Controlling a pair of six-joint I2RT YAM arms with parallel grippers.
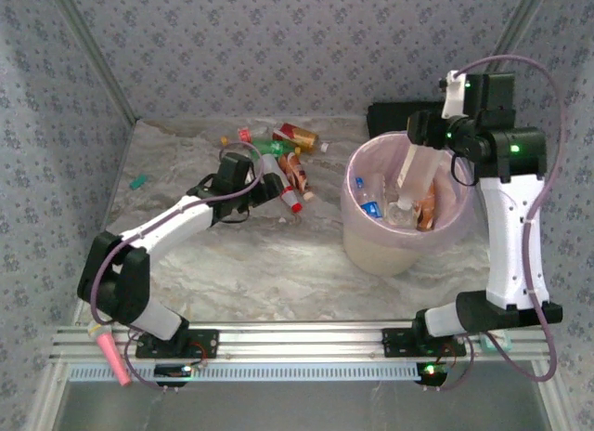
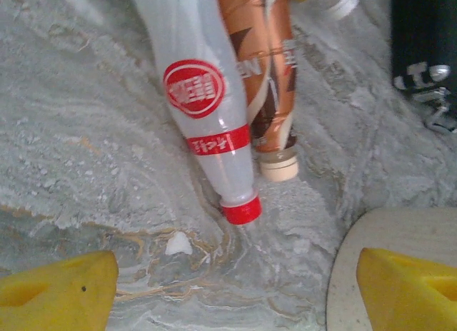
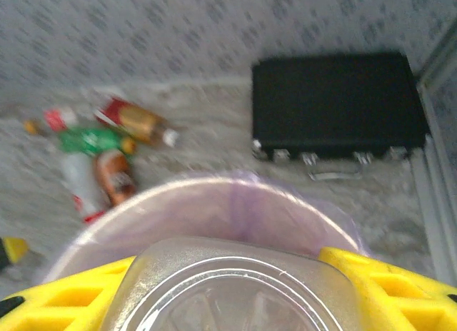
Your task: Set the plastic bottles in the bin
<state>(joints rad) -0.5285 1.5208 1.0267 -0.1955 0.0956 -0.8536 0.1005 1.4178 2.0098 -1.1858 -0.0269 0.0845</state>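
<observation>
My right gripper has the clear bottle. Next I need to lower it into the pink-lined bin's opening [image 1: 393, 183] [image 3: 227, 215] below, toward the bottles inside, and let go of it within the bin's rim.
Several plastic bottles [image 1: 278, 145] lie in a heap at the back left of the table. A white bottle with a red label and red cap [image 2: 207, 110] lies beside a brown-labelled bottle [image 2: 270, 74]. My left gripper [image 2: 235, 292] hovers open just short of the red cap, with bare table between its yellow fingers [image 2: 61, 292]. My right gripper [image 3: 235, 295] is shut on a clear bottle [image 3: 235, 288]. It holds this clear bottle [image 1: 413, 176] over the pink-lined cream bin [image 1: 357, 228], which has other bottles inside.
A black case [image 1: 394, 115] stands behind the bin, against the back wall, and the same case [image 3: 335, 106] shows past the bin's rim [image 3: 207, 192]. A pink microphone [image 1: 109, 352] lies by the left arm's base. A small teal object [image 1: 139, 181] sits far left.
</observation>
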